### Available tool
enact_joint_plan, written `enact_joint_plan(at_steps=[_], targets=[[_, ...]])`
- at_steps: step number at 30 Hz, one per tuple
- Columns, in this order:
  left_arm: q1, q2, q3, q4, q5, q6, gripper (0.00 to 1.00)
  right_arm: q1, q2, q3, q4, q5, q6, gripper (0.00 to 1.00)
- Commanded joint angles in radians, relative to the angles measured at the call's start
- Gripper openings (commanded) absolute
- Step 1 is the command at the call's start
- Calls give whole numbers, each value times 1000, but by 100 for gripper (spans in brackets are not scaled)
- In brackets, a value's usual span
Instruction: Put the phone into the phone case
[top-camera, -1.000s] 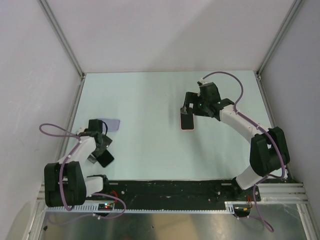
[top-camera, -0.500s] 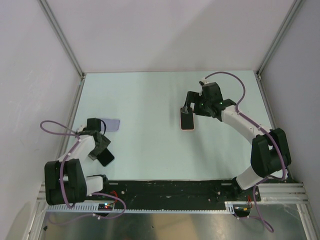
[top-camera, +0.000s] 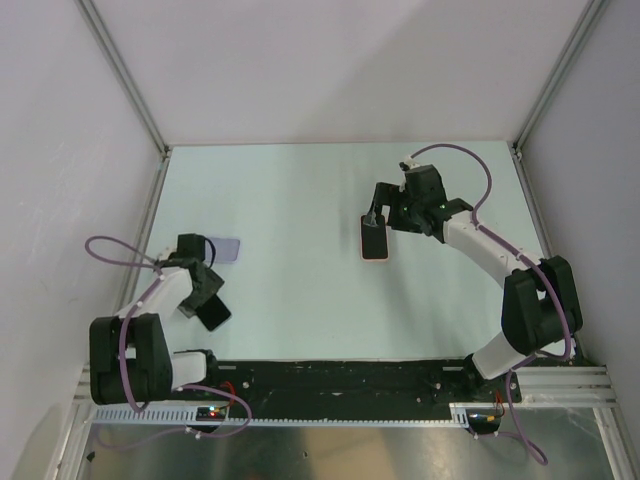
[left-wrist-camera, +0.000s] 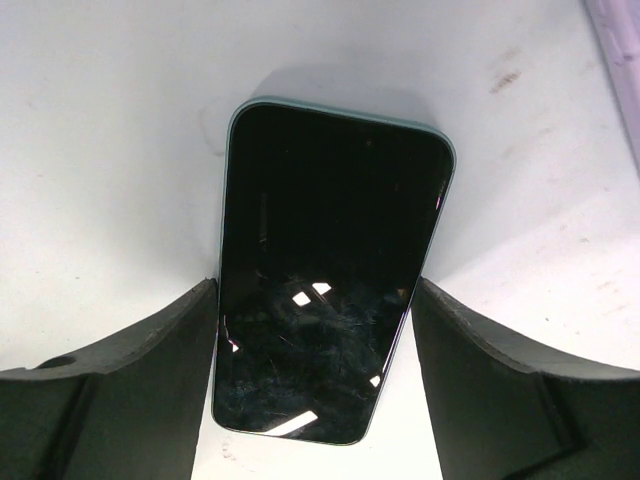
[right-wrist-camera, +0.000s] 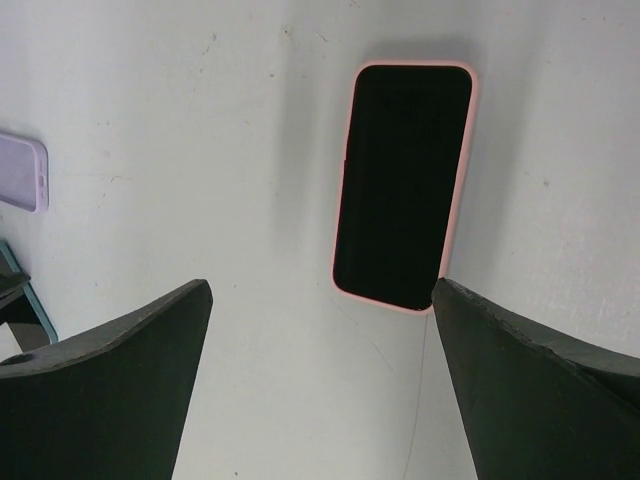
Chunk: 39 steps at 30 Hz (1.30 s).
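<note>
Next, my left gripper carries the phone (top-camera: 213, 316) to its right in the top view and releases it on bare tabletop short of the dark slab.
The phone (left-wrist-camera: 325, 260), black-screened with a teal edge, lies lengthwise between the fingers of my left gripper (left-wrist-camera: 315, 300), which is shut on its two long sides. From above, that phone (top-camera: 213, 316) sits near the front left of the table, with the left gripper (top-camera: 205, 303) over it. The lavender phone case (top-camera: 226, 249) lies flat just beyond, apart from the phone; one corner of it (left-wrist-camera: 617, 45) shows in the left wrist view. My right gripper (right-wrist-camera: 320, 290) stands open and holds nothing.
A dark slab with a pink rim (right-wrist-camera: 405, 230) lies flat on the table right of centre (top-camera: 376, 241), just beyond the right fingers. The lavender case (right-wrist-camera: 20, 172) shows at the right wrist view's left edge. Metal posts and white walls bound the table.
The left jaws have closed in on the phone's sides, and the left gripper with the phone has shifted slightly. The right arm has hardly moved.
</note>
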Motion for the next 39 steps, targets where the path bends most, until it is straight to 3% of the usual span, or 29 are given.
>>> enact_joint_plan(at_steps=[1, 8, 16, 24, 31, 35, 39], targets=[[-84, 52, -23, -12, 86, -80, 54, -7, -33, -3, 28, -8, 8, 98], [-234, 17, -38, -15, 72, -279, 52, -8, -29, -4, 28, -7, 6, 98], [-517, 34, 21, -16, 49, -499, 51, -12, -22, -4, 30, -4, 5, 98], [-822, 316, 329, -16, 32, -621, 51, -26, -19, -4, 22, 9, 0, 98], [-921, 532, 556, -26, 36, -634, 52, -35, -21, -7, 16, 25, -4, 98], [-933, 545, 587, -29, 21, -613, 62, -40, -22, -8, 16, 25, -4, 98], [-934, 508, 591, -32, -7, -538, 84, -41, -24, -9, 14, 26, -5, 98]])
